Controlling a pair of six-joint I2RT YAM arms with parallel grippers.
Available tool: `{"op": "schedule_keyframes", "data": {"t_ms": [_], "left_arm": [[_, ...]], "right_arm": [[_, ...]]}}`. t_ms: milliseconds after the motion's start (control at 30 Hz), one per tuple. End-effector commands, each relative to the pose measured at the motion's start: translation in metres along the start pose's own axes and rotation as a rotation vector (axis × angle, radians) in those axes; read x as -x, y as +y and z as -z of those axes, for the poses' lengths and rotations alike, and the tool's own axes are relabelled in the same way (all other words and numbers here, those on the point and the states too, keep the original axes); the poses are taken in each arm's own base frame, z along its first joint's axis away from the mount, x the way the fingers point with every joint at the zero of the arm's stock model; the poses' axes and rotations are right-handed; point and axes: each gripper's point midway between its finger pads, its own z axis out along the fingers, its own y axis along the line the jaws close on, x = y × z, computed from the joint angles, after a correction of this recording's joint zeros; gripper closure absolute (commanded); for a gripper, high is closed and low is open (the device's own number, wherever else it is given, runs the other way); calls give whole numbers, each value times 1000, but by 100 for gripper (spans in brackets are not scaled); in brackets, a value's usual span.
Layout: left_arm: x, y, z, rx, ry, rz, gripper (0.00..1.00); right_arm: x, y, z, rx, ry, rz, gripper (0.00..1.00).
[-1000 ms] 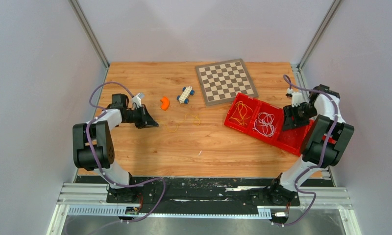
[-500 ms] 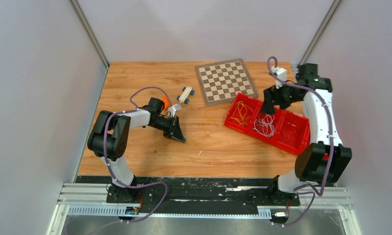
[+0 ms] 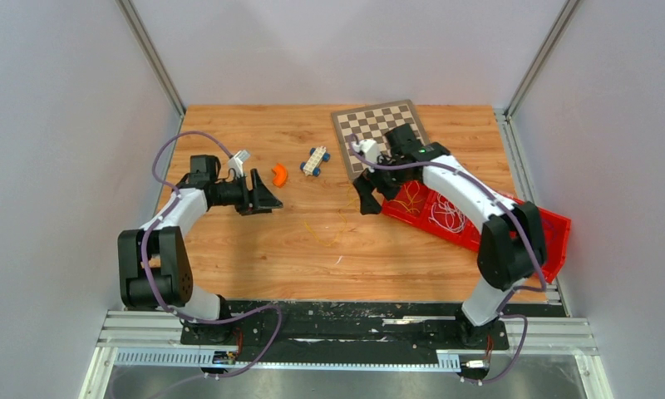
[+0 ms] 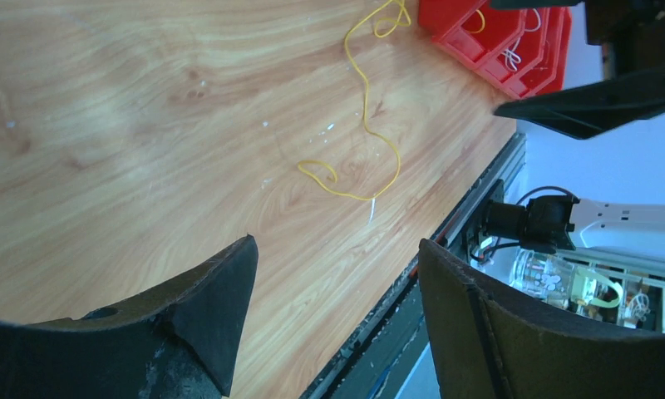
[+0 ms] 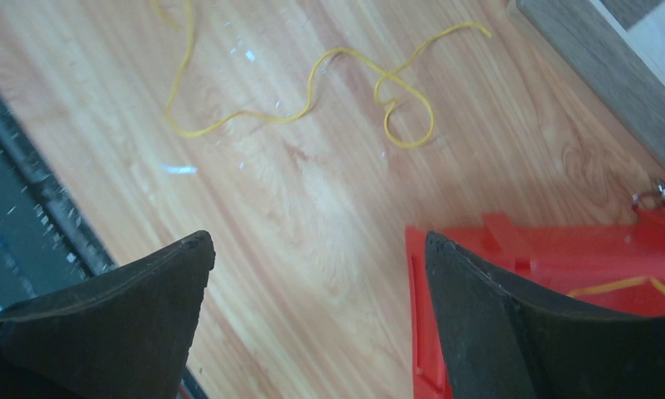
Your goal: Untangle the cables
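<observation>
My right gripper shifts to the left in the top view and lowers next onto the yellow cable's looped end (image 3: pixel 352 199) (image 5: pixel 392 90), where the yellow cable crosses over itself.
A single thin yellow cable (image 3: pixel 319 232) lies loose on the wooden table between my two grippers; in the left wrist view the yellow cable (image 4: pixel 365 106) curls ahead of the fingers, and in the right wrist view the yellow cable (image 5: pixel 254 116) runs across the wood. More cables sit in the red tray (image 3: pixel 554 241): a yellow-orange bundle (image 3: pixel 410 198) and a white bundle (image 3: pixel 450 214). My left gripper (image 3: pixel 267 199) (image 4: pixel 337 243) stands open and empty, left of the loose cable. My right gripper (image 3: pixel 366 196) (image 5: pixel 317 237) is open and empty above the tray's left edge (image 5: pixel 562 249).
A checkerboard (image 3: pixel 379 125) lies at the back, partly under my right arm. An orange piece (image 3: pixel 278 174) and a small toy car (image 3: pixel 315 160) sit behind my left gripper. The table's near edge (image 4: pixel 445 224) is close to the loose cable.
My left gripper has opened and pulled back to the left, leaving the yellow cable on the table. My right arm has swung left across the tray and opened wider. The tray has not shifted.
</observation>
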Motion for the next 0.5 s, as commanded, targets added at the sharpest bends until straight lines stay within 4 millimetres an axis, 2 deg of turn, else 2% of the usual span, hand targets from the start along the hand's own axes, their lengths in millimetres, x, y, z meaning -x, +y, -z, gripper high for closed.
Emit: {"op": "schedule_keyframes", "data": {"t_ms": [0,133,233,467], "left_arm": [[-6,1,15,42,-31,12,21],[-5,-1,23,62,-48,-20,21],[-5,-2,27,85,-57,-49,21],[-13,-2,29,96,-55,-68,21]], "right_arm": [[32,-21,-37,-167,-15,-26,4],[30,-21,-69,-174,24,-42,4],[29,-19,-88,-194,44,-51,0],[11,-19,-121,-267,98,19,0]]}}
